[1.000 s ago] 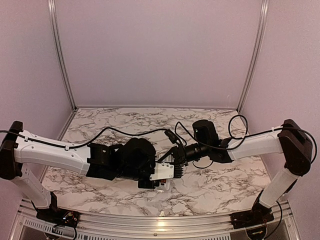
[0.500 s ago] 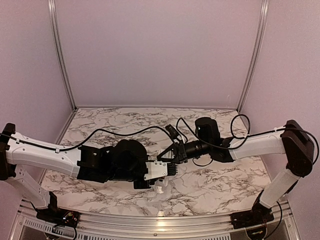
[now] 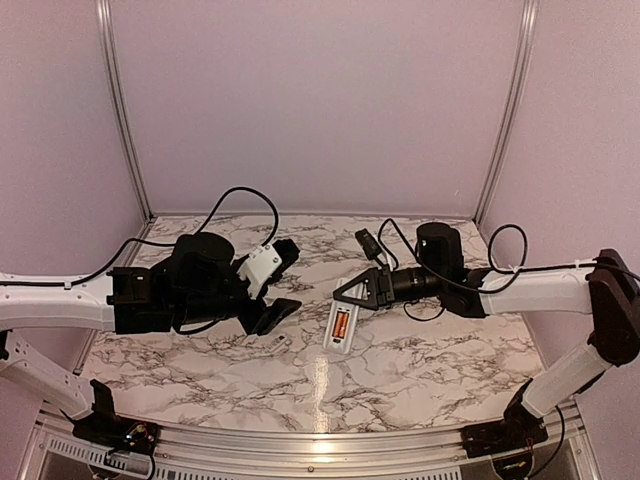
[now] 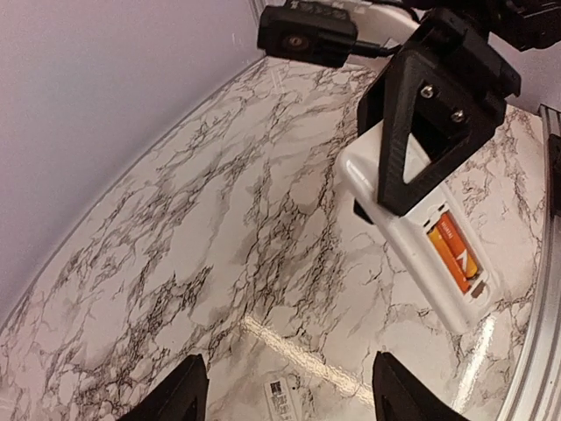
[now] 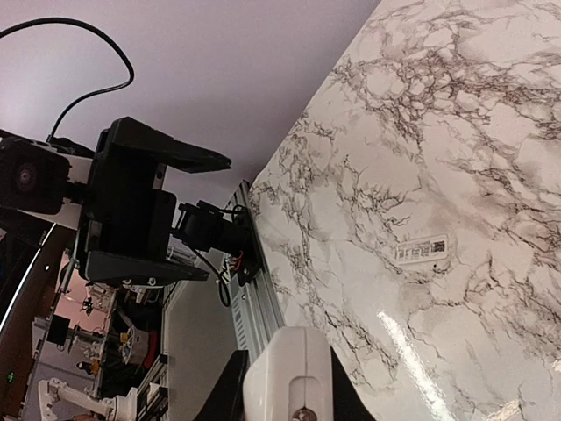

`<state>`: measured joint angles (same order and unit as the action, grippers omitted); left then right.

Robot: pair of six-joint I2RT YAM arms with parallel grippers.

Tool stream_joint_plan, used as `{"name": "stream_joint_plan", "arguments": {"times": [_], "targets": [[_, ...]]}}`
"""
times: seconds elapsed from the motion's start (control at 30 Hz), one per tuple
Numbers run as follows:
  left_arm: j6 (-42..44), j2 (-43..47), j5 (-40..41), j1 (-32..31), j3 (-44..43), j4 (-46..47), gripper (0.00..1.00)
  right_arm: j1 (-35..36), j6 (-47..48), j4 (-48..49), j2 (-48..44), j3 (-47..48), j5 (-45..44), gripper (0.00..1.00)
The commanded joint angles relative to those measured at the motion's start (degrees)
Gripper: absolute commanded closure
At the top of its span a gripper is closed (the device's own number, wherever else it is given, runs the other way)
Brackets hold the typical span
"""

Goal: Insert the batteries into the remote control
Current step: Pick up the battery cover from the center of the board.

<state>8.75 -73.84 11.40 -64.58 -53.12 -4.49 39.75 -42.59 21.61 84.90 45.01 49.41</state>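
Note:
My left gripper tilts downward next, then lowers onto the white cover's end opposite its dark square, as both batteries are in the bay.
The white remote control [image 3: 337, 344] is turned back-up, and its open bay shows the two orange batteries [image 3: 342, 323] side by side. My right gripper [image 3: 356, 296] is shut on the remote's far end. In the left wrist view the remote control [image 4: 412, 254] slants under the right gripper's black triangular fingers [image 4: 427, 132], with the batteries [image 4: 454, 253] near its free end. My left gripper [image 3: 288, 279] stands open to the left of the remote and holds nothing. The right wrist view has only the remote's rounded end [image 5: 289, 373] between its fingers.
A small white flat cover piece [image 3: 281, 343] with a printed label lies on the marble table [image 3: 420, 370], just below the left gripper [image 4: 289, 368] and left of the remote. The same cover piece [image 5: 422, 250] appears in the right wrist view. A metal rail [image 3: 320, 440] runs along the near edge.
My left gripper has opened and pulled back to the left, away from the remote. The right gripper has shifted a little right with the remote, whose bay and batteries now show.

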Motion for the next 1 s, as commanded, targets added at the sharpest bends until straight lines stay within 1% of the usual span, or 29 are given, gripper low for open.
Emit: {"name": "stream_joint_plan", "arguments": {"times": [0.0,0.17,0.27,0.5,0.7,0.83,0.97], "targets": [[-11.4,-2.7,-1.3,4.5,-0.8,-12.9,0.33,-2.4,4.0,-3.8,-3.6,-0.8,-1.9,1.0],[-17.6,-9.2,-2.5,8.0,-2.8,-21.2,0.35,-4.3,4.1,-3.7,-4.9,-2.3,-2.5,1.0],[-20.0,-13.0,-3.2,8.9,-3.6,-23.2,0.37,-5.2,3.0,-1.8,-5.6,-3.7,-2.8,1.0],[-21.6,-18.9,-4.6,9.4,-3.6,-21.9,0.38,-5.7,1.7,1.0,-5.6,-5.5,-2.9,1.0],[-20.8,-24.0,-6.4,10.1,-6.0,-22.3,0.41,-5.7,1.1,2.3,-5.0,-6.4,-2.4,1.0],[-20.5,-26.0,-7.9,11.4,-7.3,-22.5,0.41,-5.7,1.3,2.3,-5.2,-6.5,-2.2,1.0],[-20.1,-27.2,-7.9,12.5,-8.3,-23.0,0.44,-5.7,1.4,2.2,-5.1,-6.6,-2.0,1.0]]}}
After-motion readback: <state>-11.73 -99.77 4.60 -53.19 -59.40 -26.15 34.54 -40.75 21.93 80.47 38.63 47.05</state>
